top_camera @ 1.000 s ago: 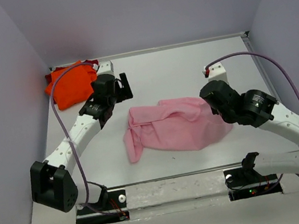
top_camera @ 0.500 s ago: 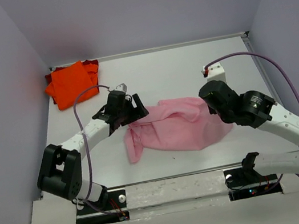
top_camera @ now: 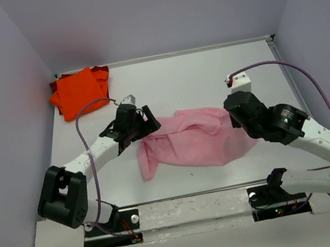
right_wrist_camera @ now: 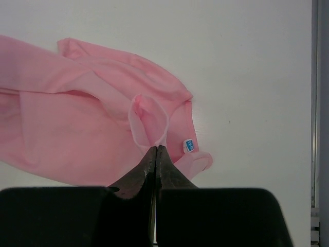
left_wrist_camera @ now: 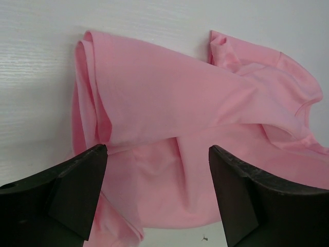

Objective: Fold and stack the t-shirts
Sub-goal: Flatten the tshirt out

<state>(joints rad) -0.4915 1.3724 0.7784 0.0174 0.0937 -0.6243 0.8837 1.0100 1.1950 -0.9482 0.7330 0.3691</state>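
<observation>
My left gripper will next move down and to the left in the left wrist view to close, because the pink flap's near corner [top_camera: 150, 138] [left_wrist_camera: 109, 141] is below it, next to one finger.
The light pink t-shirt [top_camera: 194, 141] lies crumpled in the middle of the table. My left gripper [top_camera: 146, 123] hovers open over its left end; in the left wrist view the shirt [left_wrist_camera: 169, 98] shows between the spread fingers [left_wrist_camera: 82, 175]. My right gripper [top_camera: 238, 118] is at the shirt's right end, shut, with the neckline fold [right_wrist_camera: 149, 118] pinched at its tips [right_wrist_camera: 156, 149]. A blue label [right_wrist_camera: 189, 145] shows beside them. The folded bright orange t-shirt [top_camera: 77, 91] lies at the back left on the dark red one [top_camera: 102, 70], which shows only at its edges.
Grey walls close the table [top_camera: 196, 79] at the left, back and right. A metal rail [top_camera: 190, 194] runs along the near edge by the arm bases. Purple cables loop above both arms.
My left arm has swung away from the orange t-shirt, toward me and right, to the pink shirt's left end. My right gripper has stayed at the shirt's right end, shifting slightly.
</observation>
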